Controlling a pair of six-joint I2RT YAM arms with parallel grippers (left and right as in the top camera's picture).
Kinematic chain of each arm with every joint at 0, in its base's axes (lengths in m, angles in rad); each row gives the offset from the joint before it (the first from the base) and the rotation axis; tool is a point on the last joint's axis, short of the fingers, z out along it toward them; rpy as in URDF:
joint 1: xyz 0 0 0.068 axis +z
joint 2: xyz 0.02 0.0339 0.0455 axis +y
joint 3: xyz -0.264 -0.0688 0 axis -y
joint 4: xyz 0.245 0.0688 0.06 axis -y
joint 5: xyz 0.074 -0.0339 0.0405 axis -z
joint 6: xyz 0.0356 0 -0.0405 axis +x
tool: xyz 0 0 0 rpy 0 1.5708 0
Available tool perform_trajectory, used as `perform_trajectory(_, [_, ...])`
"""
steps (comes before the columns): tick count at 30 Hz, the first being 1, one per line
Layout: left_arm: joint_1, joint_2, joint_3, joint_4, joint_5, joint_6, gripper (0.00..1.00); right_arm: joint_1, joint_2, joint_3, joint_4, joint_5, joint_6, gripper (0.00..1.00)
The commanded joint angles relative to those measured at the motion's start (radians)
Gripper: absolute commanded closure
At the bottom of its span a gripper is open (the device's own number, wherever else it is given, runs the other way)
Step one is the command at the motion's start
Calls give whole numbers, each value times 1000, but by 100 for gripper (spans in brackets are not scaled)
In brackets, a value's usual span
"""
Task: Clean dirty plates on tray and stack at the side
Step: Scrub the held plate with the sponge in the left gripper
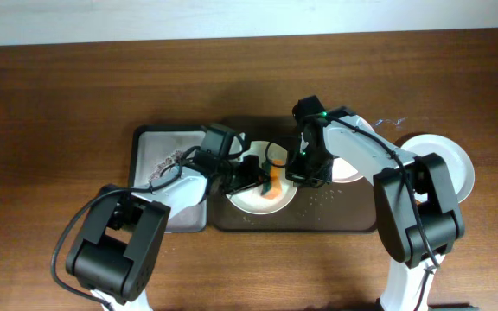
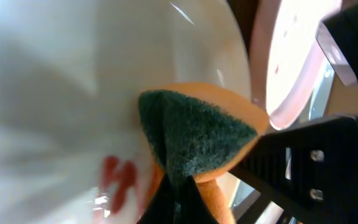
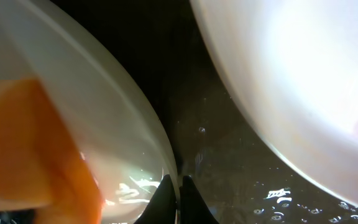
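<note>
My left gripper should move up, then to the left in the overhead view, and then down to the smaller tray's near end (image 1: 189, 211) to let go of the sponge clear of the plates.
A pale greenish-white plate (image 1: 251, 200) lies at the left of the dark brown tray (image 1: 344, 216). It has red sauce smears (image 2: 120, 177). My left gripper (image 1: 262, 175) is shut on an orange sponge with a green scrub face (image 2: 197, 130) and presses it onto this plate (image 2: 73, 93). My right gripper (image 3: 178, 194) is shut on this plate's right rim (image 3: 123, 118), and it also shows in the overhead view (image 1: 301, 173). A pale pink plate (image 3: 291, 81) lies to the right on the tray, partly under the right arm (image 1: 350, 170). A white plate (image 1: 456, 164) sits on the table right of the tray.
A smaller grey-bottomed tray (image 1: 158, 142) stands left of the big tray, partly under the left arm. Water drops lie on the wet tray floor (image 3: 229, 155) between the two plates. The table is brown wood (image 1: 59, 86).
</note>
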Motion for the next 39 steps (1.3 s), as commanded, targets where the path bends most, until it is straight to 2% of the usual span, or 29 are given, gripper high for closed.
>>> perform_trajectory(1, [69, -16, 11, -60, -47, 0, 100, 11, 6, 2, -1, 24, -9, 96])
perform_trajectory(5, [89, -99, 11, -131, -46, 106, 100, 11, 6, 2, -1, 24, -9, 96])
perform_trajectory(10, [85, -208, 14, -116, -31, 145, 100, 11, 6, 2, -1, 24, -9, 96])
perform_trajectory(16, [46, -178, 8, -128, -99, 145, 100, 11, 6, 2, -1, 24, -9, 96])
perform_trajectory(22, [-53, -65, 8, -91, -123, 145, 100, 11, 6, 2, -1, 23, -9, 96])
perform_trajectory(24, [-68, -37, 8, -100, -182, 145, 100, 11, 6, 2, -4, 24, -9, 96])
perform_trajectory(29, [-35, -50, 10, -152, -465, 179, 100, 11, 6, 2, -13, 23, -9, 96])
perform_trajectory(34, [27, -156, 22, -193, -540, 267, 100, 11, 6, 2, -15, 24, -9, 96])
perform_trajectory(39, [33, -291, 71, -304, -488, 284, 100, 11, 6, 2, -16, 24, -9, 96])
